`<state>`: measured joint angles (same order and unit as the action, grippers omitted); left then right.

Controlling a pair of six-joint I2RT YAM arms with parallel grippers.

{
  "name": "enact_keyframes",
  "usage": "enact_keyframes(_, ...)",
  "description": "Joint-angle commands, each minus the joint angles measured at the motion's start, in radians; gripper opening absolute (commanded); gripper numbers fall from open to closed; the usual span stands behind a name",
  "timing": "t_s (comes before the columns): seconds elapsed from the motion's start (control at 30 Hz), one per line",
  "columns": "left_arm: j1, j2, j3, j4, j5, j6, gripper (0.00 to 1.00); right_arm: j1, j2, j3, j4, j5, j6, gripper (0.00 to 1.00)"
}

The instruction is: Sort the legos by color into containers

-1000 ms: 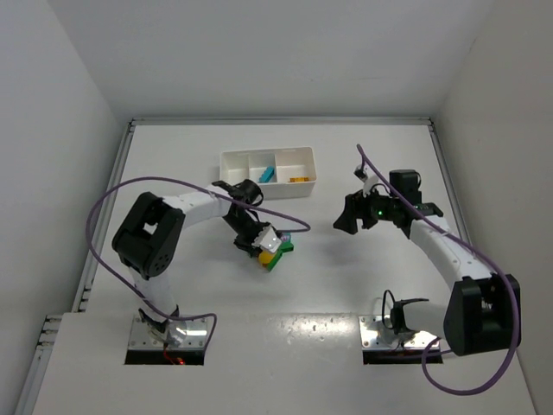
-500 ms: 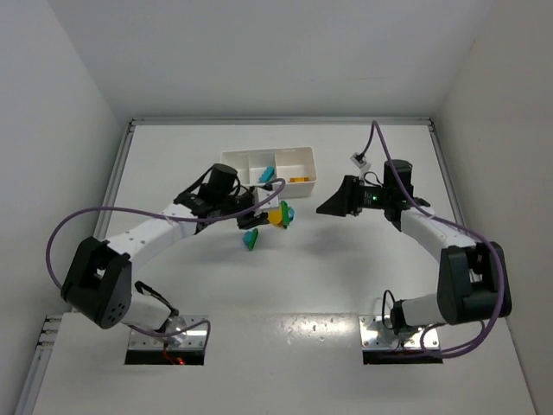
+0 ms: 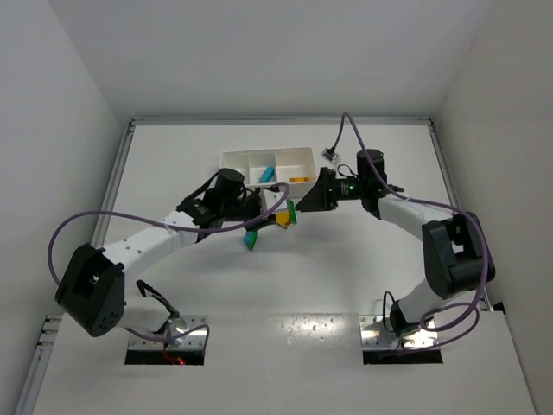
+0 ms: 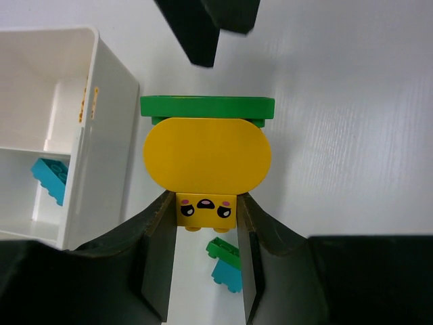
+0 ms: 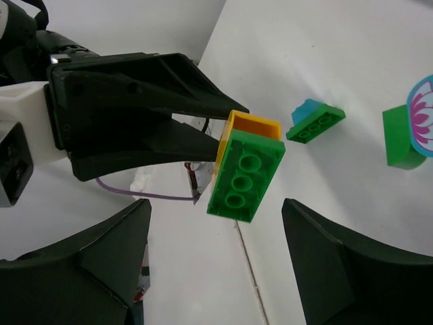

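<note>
The yellow face brick will move outward in my left gripper over the tray's section with the yellow-orange brick. My left gripper will then release it with its color.
My left gripper is shut on a yellow face brick and holds it above the table just in front of the white tray. A rounded yellow piece and a green brick are stuck to that brick. My right gripper is open, and its fingers stand either side of the green brick without touching it. A joined green and cyan piece lies on the table below. The tray holds a cyan brick in its middle compartment and a yellow-orange one in its right compartment.
A green piece with a flower print shows at the right edge of the right wrist view. The tray wall is close on the left of the held bricks. White walls enclose the table on three sides.
My left gripper lifted the yellow and green cluster off the table and carried it towards the tray. The green and cyan piece stayed behind. My right arm swung left up to the cluster.
</note>
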<state>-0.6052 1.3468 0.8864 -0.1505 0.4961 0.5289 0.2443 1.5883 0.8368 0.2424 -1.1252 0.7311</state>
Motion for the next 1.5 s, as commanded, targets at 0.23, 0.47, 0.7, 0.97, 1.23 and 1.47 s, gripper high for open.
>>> enact_keyframes(0.23,-0.036,-0.067,0.013,0.066,-0.004,-0.029,0.09,0.056,0.079,0.1,-0.009,0.01,-0.041,0.79)
enact_keyframes(0.47,-0.036,-0.078,0.013,0.066,-0.004,-0.011,0.09,0.056,0.111,0.122,0.001,0.01,-0.041,0.5)
enact_keyframes(0.7,-0.036,-0.078,-0.027,0.066,-0.06,-0.001,0.09,0.056,0.093,0.131,-0.009,-0.021,-0.081,0.07)
enact_keyframes(0.97,-0.005,-0.118,-0.069,0.046,-0.117,-0.023,0.09,0.017,-0.008,0.076,-0.103,-0.03,-0.194,0.0)
enact_keyframes(1.23,0.004,-0.159,-0.102,0.016,-0.178,-0.174,0.08,-0.034,-0.056,0.064,-0.169,-0.039,-0.269,0.0)
enact_keyframes(1.47,0.114,-0.224,-0.113,0.113,-0.171,-0.398,0.08,-0.091,-0.077,0.096,-0.302,0.007,-0.412,0.0)
